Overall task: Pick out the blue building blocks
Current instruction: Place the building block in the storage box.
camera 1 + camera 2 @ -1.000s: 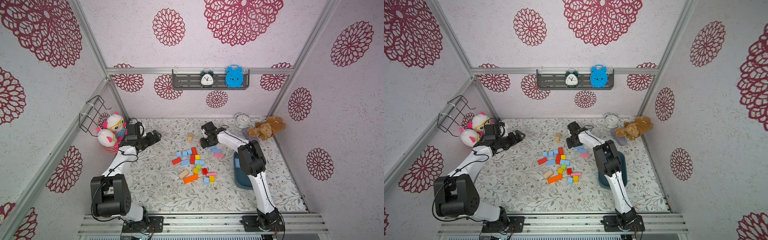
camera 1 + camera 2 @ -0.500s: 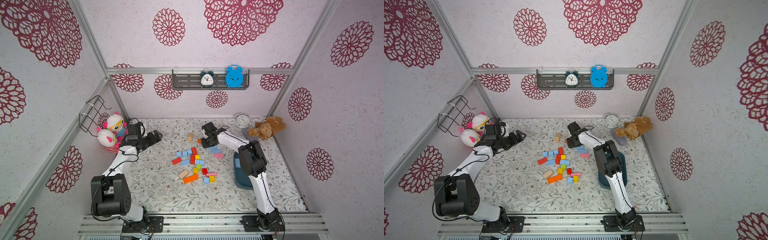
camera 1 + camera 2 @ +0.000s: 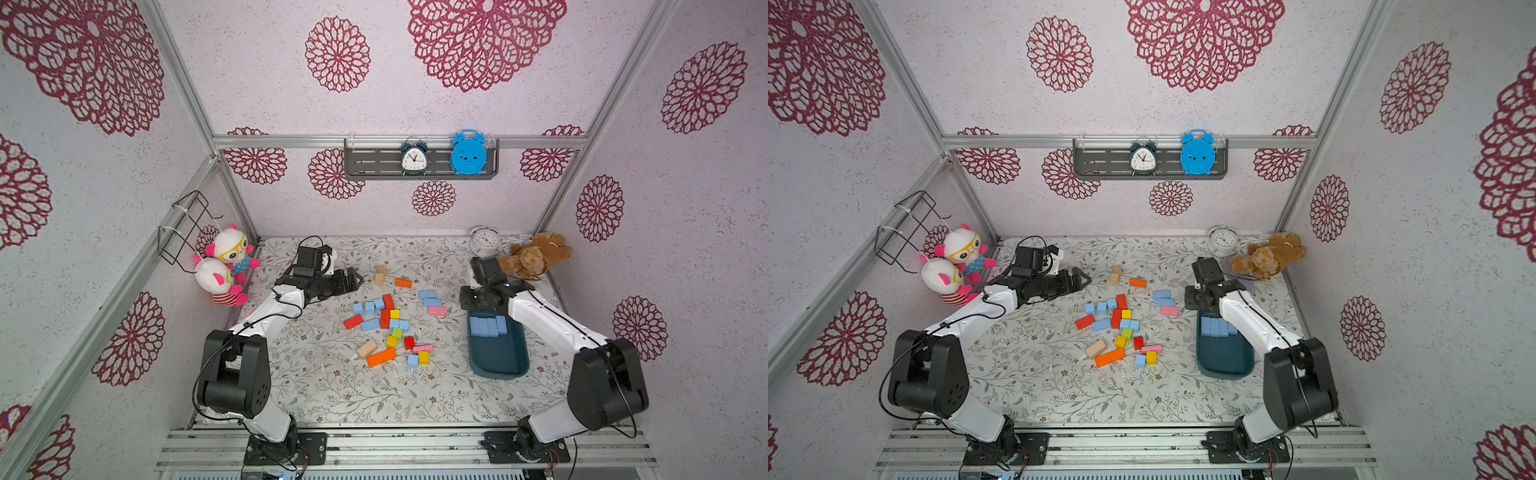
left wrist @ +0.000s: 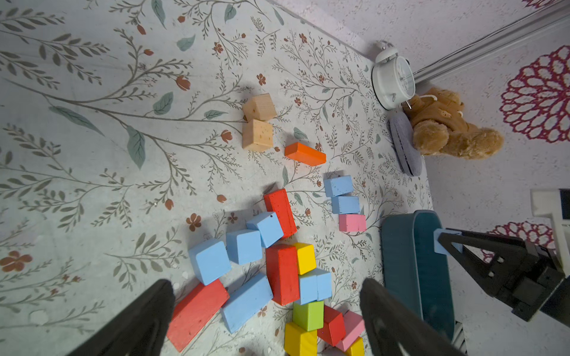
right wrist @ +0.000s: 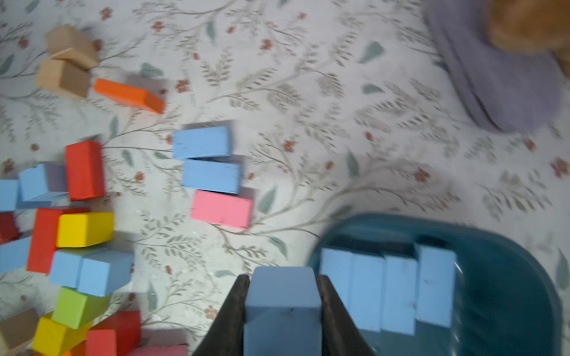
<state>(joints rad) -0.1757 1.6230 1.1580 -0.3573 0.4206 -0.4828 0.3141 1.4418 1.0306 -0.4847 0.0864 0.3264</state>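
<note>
I will next move my right gripper back and down and let go of the light blue block on the bare bottom of the tub, by the near edge of the block row, because blocks already cover the left part of the tub's far end.
My right gripper (image 5: 282,279) is shut on a light blue building block (image 5: 282,308), held just above the far end of the dark teal tub (image 3: 498,361). Several blue blocks (image 3: 486,325) lie in a row inside that tub (image 5: 509,277). More blue blocks (image 3: 428,297) lie loose among the mixed pile (image 3: 386,324) at mid table, and two (image 5: 203,143) sit beside a pink brick (image 5: 220,209). At the back left, my left gripper (image 3: 353,279) hovers open, with nothing between its fingers (image 4: 379,302). From the left wrist view the right gripper (image 4: 444,243) shows over the tub's rim.
Red, orange, yellow, green, pink and tan blocks are mixed with the blue ones. A teddy bear (image 3: 536,254) and a white alarm clock (image 3: 484,240) stand at the back right. Two plush toys (image 3: 226,264) and a wire basket (image 3: 187,226) hang on the left wall.
The right gripper has closed on a blue block and carried it right and forward, from the blocks at mid back to the tub's far end. The left arm has moved to the right.
</note>
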